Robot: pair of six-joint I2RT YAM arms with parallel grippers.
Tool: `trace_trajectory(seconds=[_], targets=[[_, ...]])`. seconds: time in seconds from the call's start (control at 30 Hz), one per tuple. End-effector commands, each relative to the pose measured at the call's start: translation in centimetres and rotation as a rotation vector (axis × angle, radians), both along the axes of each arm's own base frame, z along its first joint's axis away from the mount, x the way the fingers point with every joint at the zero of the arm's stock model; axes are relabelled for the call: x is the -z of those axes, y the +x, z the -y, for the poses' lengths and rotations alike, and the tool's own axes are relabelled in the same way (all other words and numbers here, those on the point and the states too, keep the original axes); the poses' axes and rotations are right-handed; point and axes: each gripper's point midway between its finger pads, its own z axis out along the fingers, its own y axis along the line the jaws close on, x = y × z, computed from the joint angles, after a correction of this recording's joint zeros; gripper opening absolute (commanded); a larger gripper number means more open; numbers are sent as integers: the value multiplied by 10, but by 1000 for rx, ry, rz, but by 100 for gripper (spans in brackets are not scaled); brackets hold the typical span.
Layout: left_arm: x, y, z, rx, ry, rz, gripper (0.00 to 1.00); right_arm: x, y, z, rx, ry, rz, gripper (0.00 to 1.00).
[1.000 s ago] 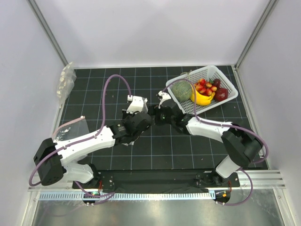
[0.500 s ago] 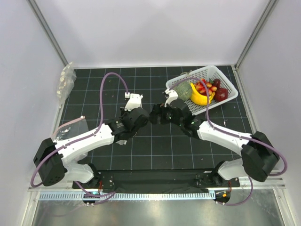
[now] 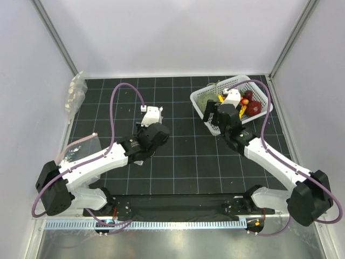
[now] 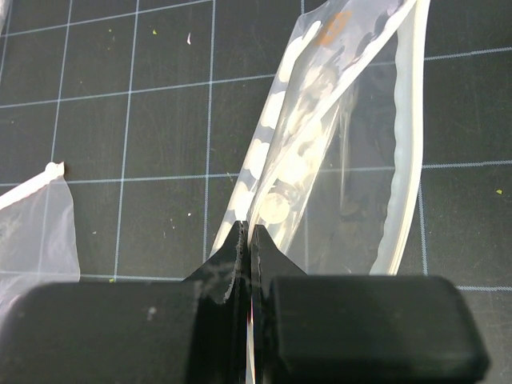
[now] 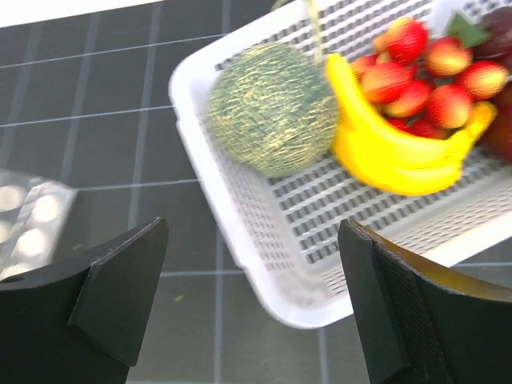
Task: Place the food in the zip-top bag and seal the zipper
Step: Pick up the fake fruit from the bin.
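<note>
My right gripper moves past the banana [image 5: 392,152] in front of the red fruits and down onto one next, since they lie below it, to its right in the top view.
My left gripper [image 4: 246,232] is shut on one edge of the dotted zip-top bag [image 4: 320,144], which lies on the black mat and stretches away from the fingers. A thick clear strip [image 4: 406,120] runs along the bag's right side. In the top view the left gripper [image 3: 150,139] covers the bag. My right gripper [image 5: 254,226] is open and empty, over the near-left corner of the white basket [image 5: 240,240]. The food, a cluster of red fruits [image 5: 416,76], lies in the basket behind a yellow banana [image 5: 392,152]. The bag's corner shows at the left edge of the right wrist view [image 5: 32,224].
A round green vegetable [image 5: 272,108] sits in the basket's left part, and a dark red fruit [image 3: 254,107] at its right. A plain clear bag [image 3: 81,145] lies left of my left arm. More dotted bags [image 3: 77,91] are heaped at the far left edge.
My right gripper has moved away from the left gripper, right and back to the basket's near-left corner. The left gripper has drifted slightly left, still shut on the bag.
</note>
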Motion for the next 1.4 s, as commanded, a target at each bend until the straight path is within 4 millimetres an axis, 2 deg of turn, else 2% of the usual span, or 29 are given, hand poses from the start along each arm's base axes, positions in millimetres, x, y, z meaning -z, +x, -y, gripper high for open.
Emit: trace_trajectory(seconds=[0.0, 0.07, 0.1, 0.13, 0.17, 0.2, 0.23, 0.3, 0.33, 0.37, 0.4, 0.43, 0.5, 0.57, 0.63, 0.67, 0.7, 0.77, 0.83, 0.87, 0.9, 0.93, 0.97, 1.0, 1.03, 1.1, 1.13, 1.23, 1.37], targets=[[-20, 3, 5, -8, -76, 47, 0, -19, 27, 39, 148, -37, 39, 95], [-18, 3, 5, -7, -72, 44, 0, -19, 40, 53, 175, 23, 28, 95], [-18, 3, 6, -5, -74, 42, 0, -12, 47, 52, 172, 74, 9, 95], [-17, 4, 6, -5, -71, 40, 1, -15, 57, 67, 213, 100, 26, 95], [-17, 4, 7, -4, -71, 41, 1, -17, 62, 72, 234, 119, 32, 95], [-18, 4, 7, -3, -74, 42, 0, -5, 71, 77, 259, 124, 5, 95], [-18, 5, 8, -2, -72, 41, 0, -2, 76, 88, 311, 155, -6, 94], [-18, 4, 8, -1, -72, 40, 0, 0, 91, 97, 358, 177, -21, 95], [-18, 4, 9, 2, -74, 37, 0, 18, 100, 100, 383, 176, -61, 96], [-18, 4, 9, -1, -78, 39, 1, 14, 109, 105, 404, 180, -51, 97], [-16, 4, 8, -3, -75, 38, 1, 15, 115, 109, 430, 177, -44, 97], [-16, 4, 8, -5, -77, 37, 0, 32, 124, 110, 442, 166, -67, 97], [-15, 5, 9, -5, -78, 36, 0, 33, 138, 112, 462, 149, -52, 98], [-14, 5, 10, -3, -77, 31, 0, 48, 155, 116, 483, 111, -74, 98], [-14, 5, 10, -4, -75, 29, 0, 45, 171, 116, 497, 108, -72, 98], [-14, 4, 10, -3, -72, 26, 1, 68, 176, 116, 507, 83, -120, 97], [-17, 3, 10, -2, -82, 31, 0, 77, 177, 117, 516, 72, -150, 96], [-18, 2, 9, -1, -90, 31, 1, 86, 180, 119, 539, 65, -168, 90], [-21, 0, 8, 1, -109, 38, 0, 87, 178, 121, 549, 74, -156, 74], [-22, 0, 7, 1, -117, 41, 0, 74, 176, 121, 546, 84, -124, 66], [-23, -1, 7, 2, -119, 42, 1, 62, 178, 121, 537, 100, -84, 49], [-23, -1, 6, 3, -121, 44, 0, 62, 171, 121, 528, 96, -85, 40], [-23, -1, 6, 3, -122, 45, 1, 48, 171, 119, 512, 114, -48, 31], [-25, -1, 6, 2, -124, 48, 1, 22, 167, 116, 486, 143, -1, 26], [-24, -2, 6, 4, -120, 46, 1, 11, 162, 116, 476, 153, 15, 19], [-25, -2, 6, 6, -123, 46, 0, -7, 152, 112, 446, 182, 34, 18], [-25, -2, 6, 6, -123, 46, 0, -31, 143, 112, 440, 219, 78, 17], [-25, -2, 4, 1, -122, 49, 1, -55, 118, 106, 396, 290, 122, 15], [-24, -2, 4, 1, -117, 49, 1, -79, 91, 96, 312, 354, 173, 13]])
